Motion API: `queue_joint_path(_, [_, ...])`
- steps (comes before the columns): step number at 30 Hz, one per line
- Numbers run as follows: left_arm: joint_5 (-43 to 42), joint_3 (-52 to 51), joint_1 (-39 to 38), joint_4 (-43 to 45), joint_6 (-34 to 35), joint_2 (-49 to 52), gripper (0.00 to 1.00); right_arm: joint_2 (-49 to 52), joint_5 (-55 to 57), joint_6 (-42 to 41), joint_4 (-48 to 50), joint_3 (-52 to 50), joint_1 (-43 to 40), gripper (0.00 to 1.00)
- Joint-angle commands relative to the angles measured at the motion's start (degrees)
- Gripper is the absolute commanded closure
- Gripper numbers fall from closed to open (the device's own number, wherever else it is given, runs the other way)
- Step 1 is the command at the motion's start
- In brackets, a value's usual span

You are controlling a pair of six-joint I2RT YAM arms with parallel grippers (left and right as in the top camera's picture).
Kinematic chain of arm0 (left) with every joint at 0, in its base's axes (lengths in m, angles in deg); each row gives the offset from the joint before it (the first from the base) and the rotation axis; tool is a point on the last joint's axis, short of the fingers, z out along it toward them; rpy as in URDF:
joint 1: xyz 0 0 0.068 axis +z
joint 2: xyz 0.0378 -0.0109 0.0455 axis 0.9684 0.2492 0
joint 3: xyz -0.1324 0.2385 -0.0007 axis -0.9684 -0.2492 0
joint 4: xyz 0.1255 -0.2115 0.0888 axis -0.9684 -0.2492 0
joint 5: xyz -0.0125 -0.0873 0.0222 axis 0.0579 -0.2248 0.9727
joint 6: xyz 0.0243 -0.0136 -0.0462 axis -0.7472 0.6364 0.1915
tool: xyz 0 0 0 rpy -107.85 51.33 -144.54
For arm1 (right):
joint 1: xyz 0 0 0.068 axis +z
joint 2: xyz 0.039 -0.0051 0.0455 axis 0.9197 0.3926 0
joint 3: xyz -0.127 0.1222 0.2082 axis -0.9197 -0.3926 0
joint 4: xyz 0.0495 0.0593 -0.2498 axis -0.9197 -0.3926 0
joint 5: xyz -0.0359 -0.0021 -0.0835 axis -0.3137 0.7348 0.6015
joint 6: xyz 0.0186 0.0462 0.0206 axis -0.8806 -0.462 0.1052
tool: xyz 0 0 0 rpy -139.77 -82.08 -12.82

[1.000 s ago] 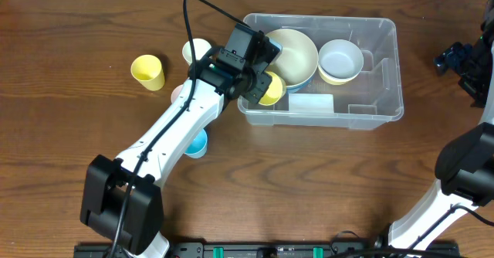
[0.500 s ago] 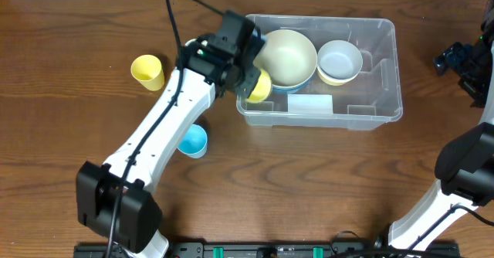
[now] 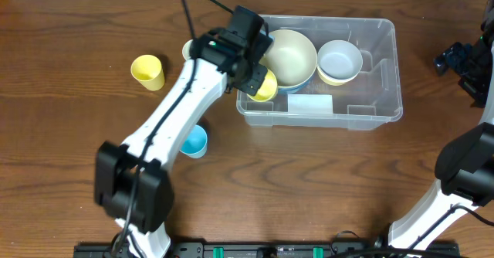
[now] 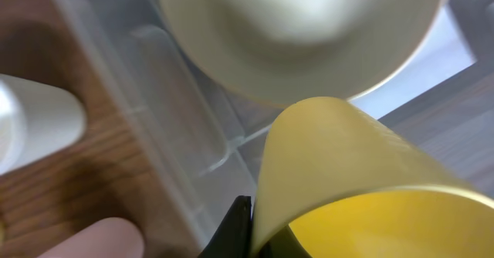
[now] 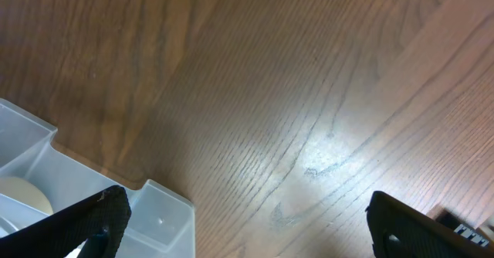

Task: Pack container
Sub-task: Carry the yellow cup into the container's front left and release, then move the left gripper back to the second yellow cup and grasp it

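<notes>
The container's near corner (image 3: 258,105) beside the cream bowl (image 3: 292,53) is empty, so my left gripper needs to lower the yellow cup into it next and let go of the cup's rim.
The clear plastic container (image 3: 384,69) stands at the back middle-right of the table. Inside it are a large cream bowl (image 3: 292,53) and a white bowl nested in a yellow one (image 3: 340,60). My left gripper (image 3: 255,79) is shut on the rim of a yellow cup (image 3: 266,86) and holds it over the container's left end, beside the cream bowl (image 4: 301,34). In the left wrist view the cup (image 4: 347,181) fills the lower right. My right gripper (image 5: 247,227) is open and empty, far right, past the container's corner (image 5: 154,212).
On the table left of the container are a yellow cup (image 3: 147,71), a white cup (image 3: 189,51) partly hidden behind my left arm, and a blue cup (image 3: 193,141) nearer the front. A white label (image 3: 310,103) lies in the container's front part.
My left gripper has swung left then back right a little with the yellow cup, staying at the container's left end. The right arm has not moved.
</notes>
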Motion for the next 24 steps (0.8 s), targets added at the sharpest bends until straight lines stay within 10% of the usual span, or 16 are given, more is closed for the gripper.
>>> queue_joint_path(1, [-0.57, 0.52, -0.83, -0.15, -0.76, 2.1, 0.94, -0.07, 0.61, -1.01, -0.02, -0.15, 0.15, 0.01])
queue_joint_path(24, [-0.57, 0.35, -1.2, -2.93, -0.76, 5.01, 0.83, -0.07, 0.61, -1.01, -0.02, -0.15, 0.15, 0.01])
